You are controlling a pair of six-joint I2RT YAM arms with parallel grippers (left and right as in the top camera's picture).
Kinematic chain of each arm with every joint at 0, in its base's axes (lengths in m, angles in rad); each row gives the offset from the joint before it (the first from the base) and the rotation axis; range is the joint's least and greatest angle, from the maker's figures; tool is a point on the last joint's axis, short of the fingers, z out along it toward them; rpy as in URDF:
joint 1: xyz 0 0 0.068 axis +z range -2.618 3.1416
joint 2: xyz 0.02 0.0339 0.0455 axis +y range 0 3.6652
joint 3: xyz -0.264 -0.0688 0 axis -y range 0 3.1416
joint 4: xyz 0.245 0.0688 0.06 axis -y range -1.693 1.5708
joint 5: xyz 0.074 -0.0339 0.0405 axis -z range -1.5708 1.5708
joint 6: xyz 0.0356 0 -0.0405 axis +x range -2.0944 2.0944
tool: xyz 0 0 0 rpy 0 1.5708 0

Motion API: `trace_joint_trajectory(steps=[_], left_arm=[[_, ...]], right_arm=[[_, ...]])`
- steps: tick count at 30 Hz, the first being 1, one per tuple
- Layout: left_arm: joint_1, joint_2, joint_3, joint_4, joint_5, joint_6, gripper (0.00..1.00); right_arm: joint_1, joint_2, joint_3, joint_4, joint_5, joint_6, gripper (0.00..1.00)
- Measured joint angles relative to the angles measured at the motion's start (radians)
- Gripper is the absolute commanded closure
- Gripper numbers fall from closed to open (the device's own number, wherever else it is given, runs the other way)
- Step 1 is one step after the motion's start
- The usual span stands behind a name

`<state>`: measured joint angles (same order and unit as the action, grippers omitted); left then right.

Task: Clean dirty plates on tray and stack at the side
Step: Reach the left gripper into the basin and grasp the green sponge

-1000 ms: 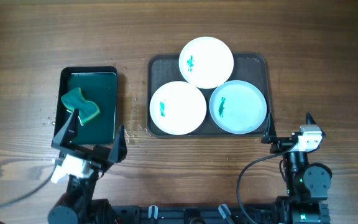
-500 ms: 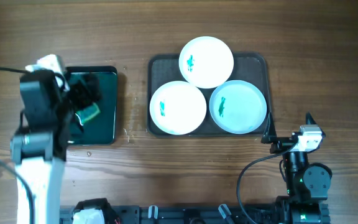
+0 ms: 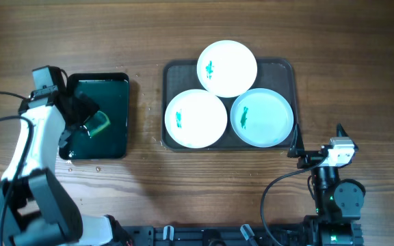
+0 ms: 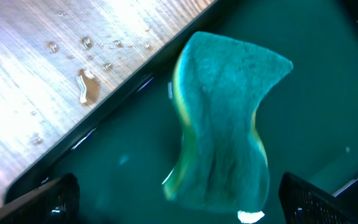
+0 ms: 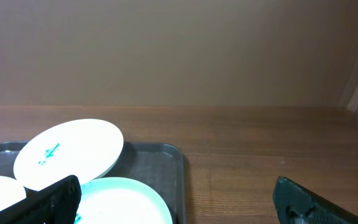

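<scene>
The green sponge is below my left gripper, between its spread fingers. My left gripper should move down over the sponge's narrow middle (image 3: 98, 125) (image 4: 223, 129) next and close there.
Three plates lie on the dark tray (image 3: 283, 69): a white plate (image 3: 227, 67) at the back, a white plate (image 3: 195, 118) front left, a mint-blue plate (image 3: 262, 117) front right. Each has a small teal smear. My left gripper (image 3: 82, 120) is open over the green sponge (image 3: 98, 125) in the small black tray (image 3: 118, 80). In the left wrist view the sponge (image 4: 225, 130) lies between my spread fingers (image 4: 50, 200), untouched. My right gripper (image 3: 317, 139) is open and empty, just right of the dark tray's front corner. The right wrist view shows the back plate (image 5: 67, 152) and mint plate (image 5: 126, 202).
The small black tray holds green water around the sponge. Water drops (image 4: 86, 84) lie on the wood beside its rim. Bare wooden table (image 3: 361, 75) lies right of the dark tray and between the two trays.
My left arm has moved in from the small black tray's front rim and come down over the sponge. The right arm and the plates have not moved.
</scene>
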<state>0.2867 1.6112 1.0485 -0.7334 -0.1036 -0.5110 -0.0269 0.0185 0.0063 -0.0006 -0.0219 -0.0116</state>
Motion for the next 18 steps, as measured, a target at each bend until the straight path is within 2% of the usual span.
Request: trace_joint_trajectory(steps=[4,6,10,13,16,18], left_arm=[[0.000,0.073,0.000,0.071,0.034,-0.004,0.00],[0.000,0.097,0.000,0.106,0.045,-0.005,0.05],[0.000,0.125,0.000,0.163,0.071,-0.011,0.08],[0.000,0.150,0.000,0.195,0.102,-0.014,0.20],[0.000,0.187,0.000,0.204,0.121,-0.018,0.24],[0.000,0.207,0.002,0.203,0.124,-0.018,0.46]], right_arm=[[0.000,0.000,0.000,0.000,0.000,0.000,0.00],[0.000,0.000,0.000,0.000,0.000,0.000,0.00],[0.000,0.000,0.000,0.000,0.000,0.000,0.00],[0.000,0.000,0.000,0.000,0.000,0.000,0.00],[0.000,0.000,0.000,0.000,0.000,0.000,0.00],[0.000,0.000,0.000,0.000,0.000,0.000,0.00]])
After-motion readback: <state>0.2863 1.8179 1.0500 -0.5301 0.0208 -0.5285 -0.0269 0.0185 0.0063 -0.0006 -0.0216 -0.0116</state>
